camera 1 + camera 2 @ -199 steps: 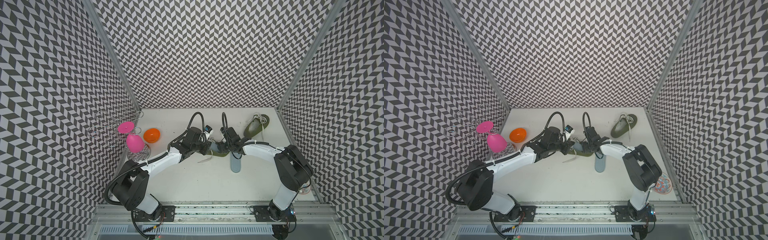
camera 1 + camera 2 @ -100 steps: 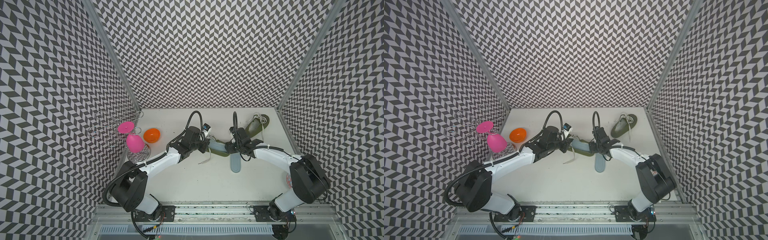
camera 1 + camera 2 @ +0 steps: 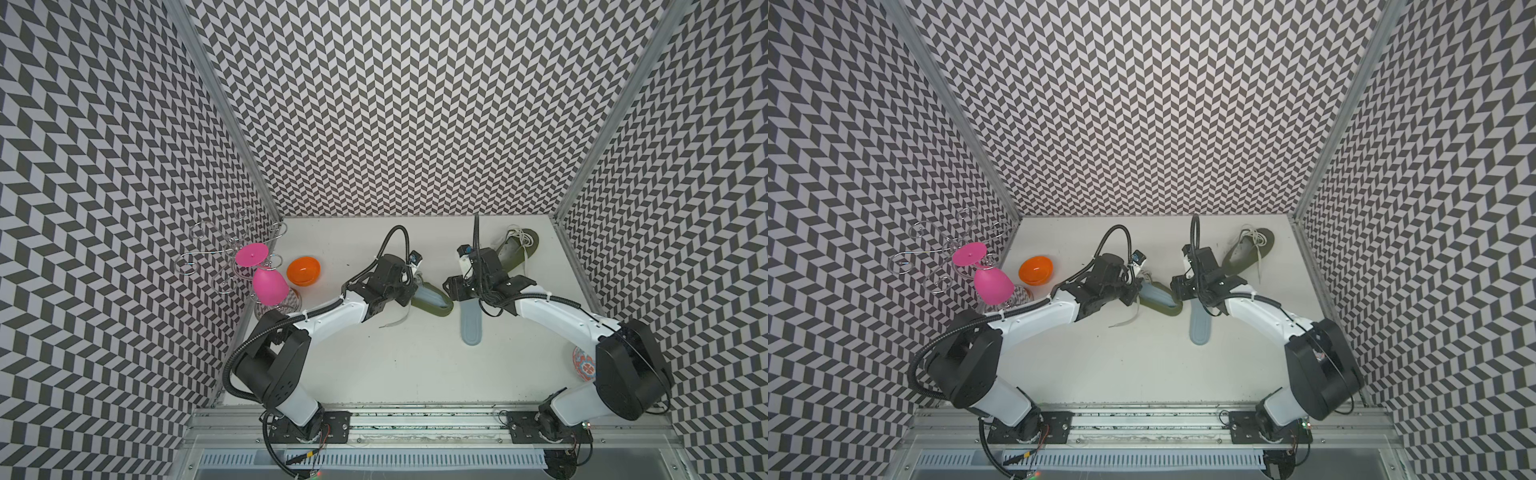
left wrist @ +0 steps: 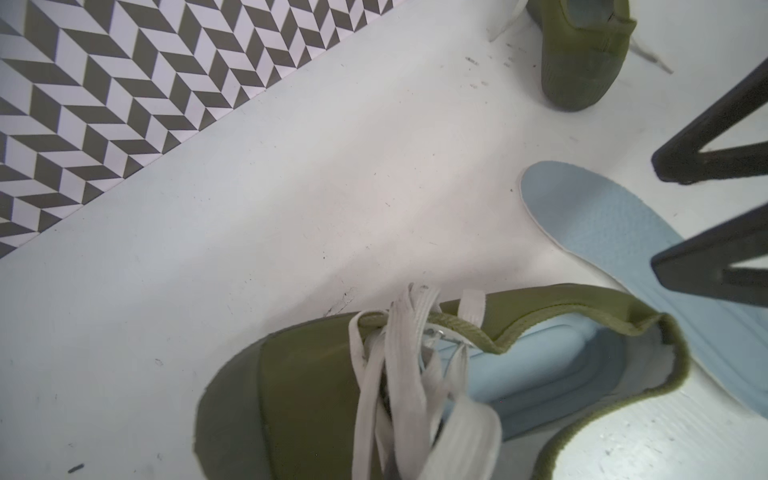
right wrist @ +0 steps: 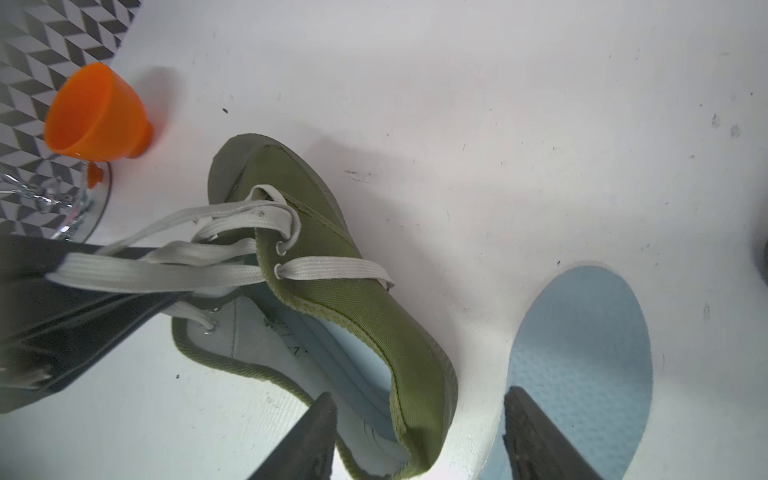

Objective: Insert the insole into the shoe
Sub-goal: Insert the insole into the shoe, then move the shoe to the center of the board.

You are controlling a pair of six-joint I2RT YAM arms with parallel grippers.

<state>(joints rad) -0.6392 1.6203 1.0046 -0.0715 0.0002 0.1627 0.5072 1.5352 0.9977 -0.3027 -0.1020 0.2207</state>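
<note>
The shoe already has an insole inside, so my left gripper should next move it outward onto the bare tabletop before the far wall (image 4: 200, 232) and release its laces.
An olive green shoe (image 3: 432, 305) lies mid-table in both top views, with a light-blue insole (image 4: 540, 374) lying inside it. A second light-blue insole (image 3: 471, 322) lies flat on the table just right of the shoe's heel. My left gripper (image 5: 83, 282) is shut on the shoe's white laces (image 5: 174, 270) at the tongue; its own jaws do not show in the left wrist view. My right gripper (image 5: 419, 397) is open, one finger (image 5: 316, 436) beside the shoe and the other over the loose insole (image 5: 582, 353), with the heel (image 5: 419, 374) between them.
Another olive shoe (image 3: 517, 253) lies at the back right. An orange cup (image 3: 304, 271), a pink glass (image 3: 269, 284) and a wire rack (image 3: 216, 253) stand by the left wall. A patterned plate (image 3: 584, 363) sits under the right arm. Patterned walls close three sides.
My right gripper has drawn back from the shoe's opening towards the heel, and its elbow has swung outward to the right. The insole inside the shoe now shows. The left gripper has stayed put.
</note>
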